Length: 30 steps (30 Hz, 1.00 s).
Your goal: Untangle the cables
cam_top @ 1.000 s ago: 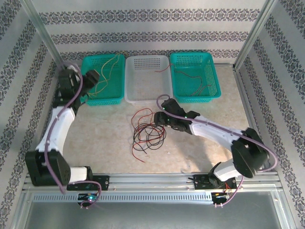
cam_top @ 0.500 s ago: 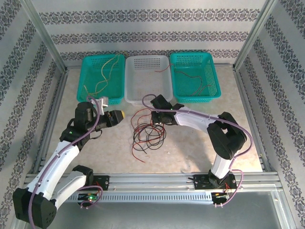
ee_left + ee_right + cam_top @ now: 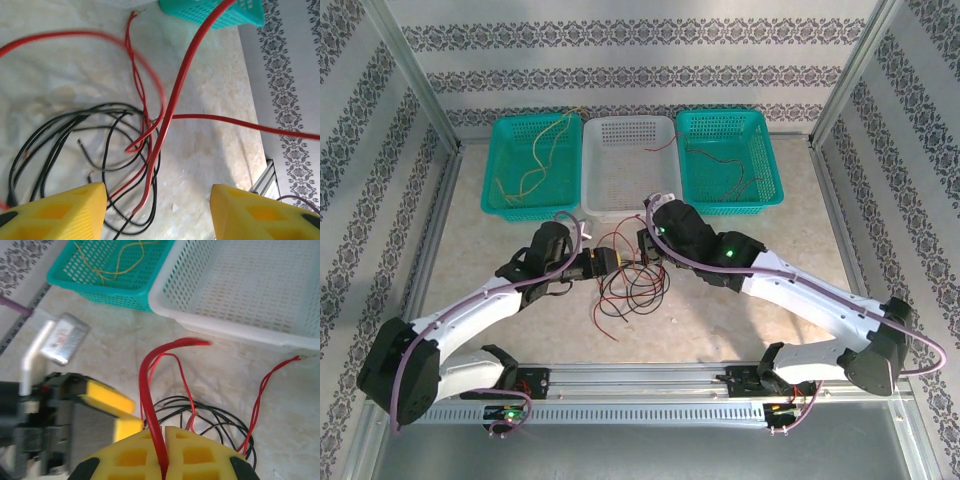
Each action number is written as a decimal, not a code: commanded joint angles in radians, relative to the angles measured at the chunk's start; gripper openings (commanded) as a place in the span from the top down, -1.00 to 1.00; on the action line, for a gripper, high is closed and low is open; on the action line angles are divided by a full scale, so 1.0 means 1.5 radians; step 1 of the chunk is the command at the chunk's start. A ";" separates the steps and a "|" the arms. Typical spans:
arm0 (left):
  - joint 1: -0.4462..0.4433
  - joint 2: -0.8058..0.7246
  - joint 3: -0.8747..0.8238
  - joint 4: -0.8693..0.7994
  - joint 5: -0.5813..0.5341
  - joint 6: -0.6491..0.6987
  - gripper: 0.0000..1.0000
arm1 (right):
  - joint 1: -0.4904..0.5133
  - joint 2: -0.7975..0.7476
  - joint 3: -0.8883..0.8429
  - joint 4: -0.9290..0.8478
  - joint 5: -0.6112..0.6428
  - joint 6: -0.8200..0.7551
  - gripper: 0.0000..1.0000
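Observation:
My right gripper holds the thick red cable and next needs to lift it up and outward over the teal basket (image 3: 728, 165) beyond it and release it, because red cables already lie there.
A tangle of red and black cables (image 3: 631, 284) lies on the table in front of the white basket (image 3: 632, 170). My right gripper (image 3: 643, 244) is at its far edge, shut on a thick red cable (image 3: 147, 385) that arches up and away from the closed yellow fingers (image 3: 132, 455). From the left, my left gripper (image 3: 601, 262) reaches the tangle, open. Its fingers (image 3: 55, 215) stand wide apart above red strands (image 3: 172, 100) and black loops (image 3: 60, 130), holding nothing. In the right wrist view, the left gripper (image 3: 117, 412) sits close beside the right gripper (image 3: 164, 432).
Three baskets line the back. The left teal one (image 3: 510, 205) holds yellow cables (image 3: 535, 160), and the right teal one (image 3: 768, 175) holds red and dark cables (image 3: 735, 178). A red cable end hangs over the white basket's right rim. Metal frame posts stand at both sides.
The left arm swung from the left teal basket down and right to the tangle. The right gripper shut on the red cable and rose well above the table.

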 commanded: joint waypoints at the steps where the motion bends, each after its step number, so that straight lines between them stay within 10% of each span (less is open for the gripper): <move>1: -0.009 0.014 0.020 0.063 -0.048 -0.010 -0.13 | 0.020 -0.026 0.053 -0.044 0.027 -0.004 1.00; 19: -0.009 -0.001 -0.105 0.115 -0.089 -0.054 0.02 | 0.016 -0.123 0.261 -0.070 0.128 -0.070 1.00; 30: -0.009 -0.148 -0.073 -0.083 -0.148 -0.024 -0.01 | -0.367 0.033 0.366 -0.128 -0.082 -0.030 1.00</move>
